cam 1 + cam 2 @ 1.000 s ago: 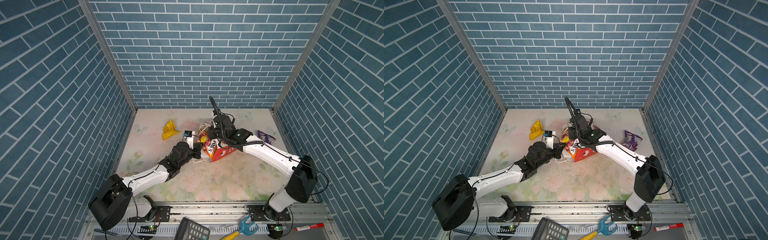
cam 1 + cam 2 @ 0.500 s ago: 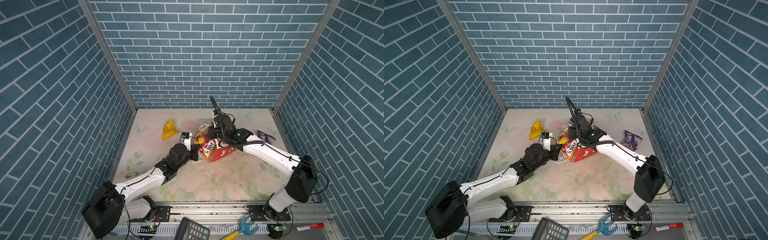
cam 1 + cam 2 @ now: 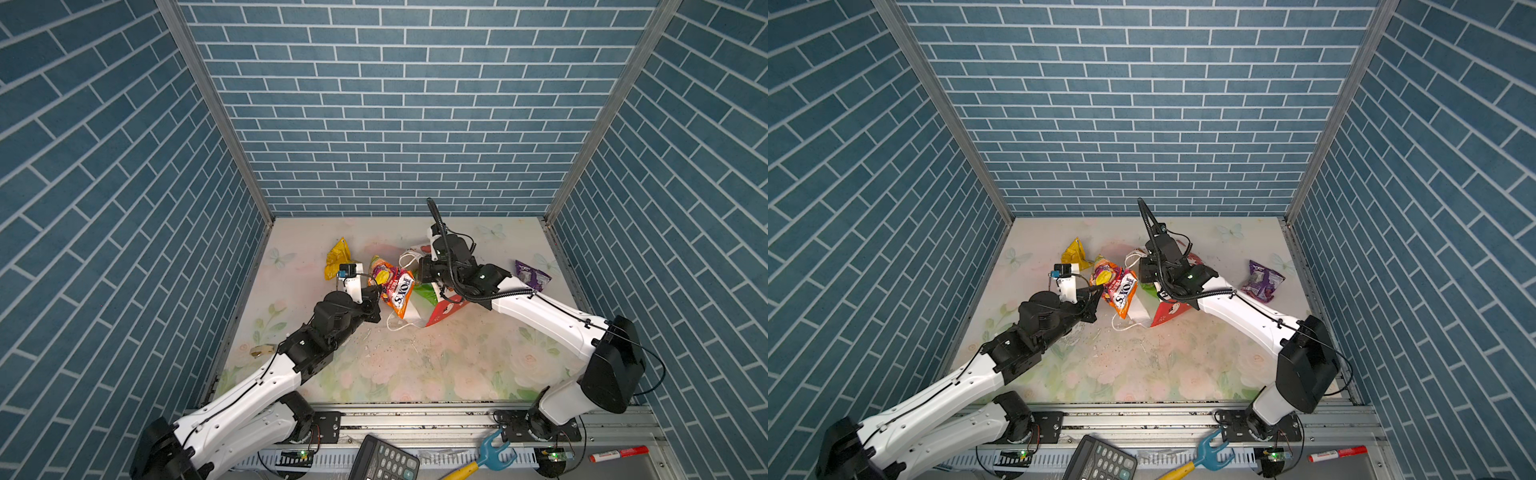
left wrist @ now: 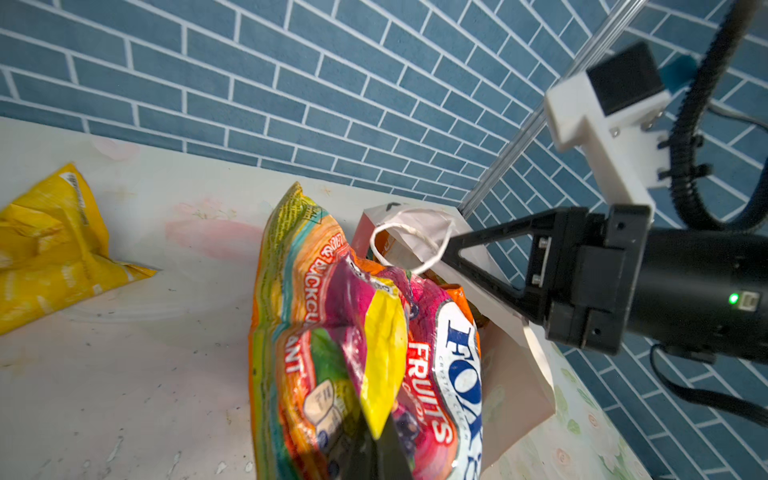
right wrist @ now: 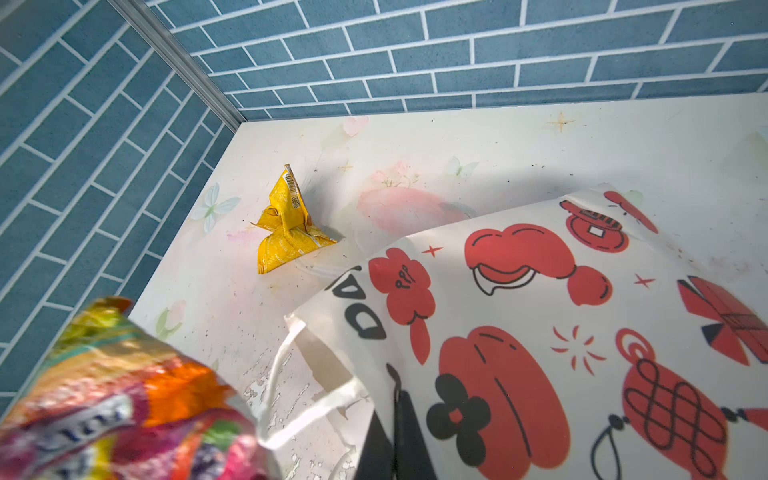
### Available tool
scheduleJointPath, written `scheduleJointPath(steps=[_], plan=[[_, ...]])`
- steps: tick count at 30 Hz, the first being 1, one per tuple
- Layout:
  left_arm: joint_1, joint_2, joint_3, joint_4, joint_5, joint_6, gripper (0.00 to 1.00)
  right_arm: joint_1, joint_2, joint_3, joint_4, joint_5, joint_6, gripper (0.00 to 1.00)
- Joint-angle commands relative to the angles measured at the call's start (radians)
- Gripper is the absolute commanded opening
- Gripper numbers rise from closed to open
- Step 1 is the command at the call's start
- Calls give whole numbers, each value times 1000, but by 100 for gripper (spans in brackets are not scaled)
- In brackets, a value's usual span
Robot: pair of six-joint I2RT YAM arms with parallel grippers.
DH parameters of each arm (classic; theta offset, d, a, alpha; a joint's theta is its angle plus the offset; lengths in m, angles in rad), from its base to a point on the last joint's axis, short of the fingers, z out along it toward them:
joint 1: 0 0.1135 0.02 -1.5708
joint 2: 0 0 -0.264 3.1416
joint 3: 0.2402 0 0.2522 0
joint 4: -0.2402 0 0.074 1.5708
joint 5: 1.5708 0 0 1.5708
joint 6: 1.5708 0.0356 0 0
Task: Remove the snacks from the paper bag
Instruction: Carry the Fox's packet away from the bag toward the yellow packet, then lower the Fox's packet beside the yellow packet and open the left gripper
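Observation:
The robot will next carry the Fox's packet (image 3: 395, 286) in its left gripper away from the bag and down onto clear tabletop short of the yellow packet (image 3: 336, 262), then let go of it there.
An orange Fox's candy packet (image 3: 395, 286) (image 3: 1119, 286) hangs just outside the mouth of the paper bag (image 3: 444, 309) (image 3: 1167, 311). My left gripper (image 3: 376, 286) (image 4: 378, 440) is shut on that packet's (image 4: 374, 332) edge. The white bag with red prints (image 5: 540, 332) lies tipped on the table. My right gripper (image 3: 422, 270) (image 5: 390, 415) is shut on its rim. A green packet (image 3: 426, 291) shows inside the mouth. A yellow packet (image 3: 336, 262) (image 5: 286, 228) lies at the back left, and a purple packet (image 3: 530, 274) at the right.
Blue brick walls enclose the floral table on three sides. A scrap of tape (image 3: 259, 351) lies by the left wall. On the front rail sit a calculator (image 3: 384, 461), a blue-and-yellow tool (image 3: 486, 455) and a red marker (image 3: 619, 453).
My left gripper has drawn the orange Fox's packet leftwards out of the bag's mouth, and more of it shows. The right gripper keeps its hold on the bag's rim.

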Motion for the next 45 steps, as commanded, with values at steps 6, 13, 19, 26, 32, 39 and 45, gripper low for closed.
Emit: scheduleJointPath(steps=[6,13,19,26,32,39,45], plan=[[109,-114,87,-223,-118,68,0,-9,-77,-13,14,-35,10,0],[277,-24,154,-311,-66,89,0,-20,-106,-24,15,-70,6,0],[540,131,156,-288,168,19,0,-24,-95,-4,-10,-106,13,0],[690,297,151,-203,174,15,0,-23,-81,8,-33,-114,15,0],[709,455,163,-87,185,22,0,-24,-63,14,-75,-74,21,0],[714,566,196,-40,195,60,45,-24,-58,0,-54,-57,30,0],[714,526,198,-40,267,93,100,-26,-45,58,-138,-50,12,0]])
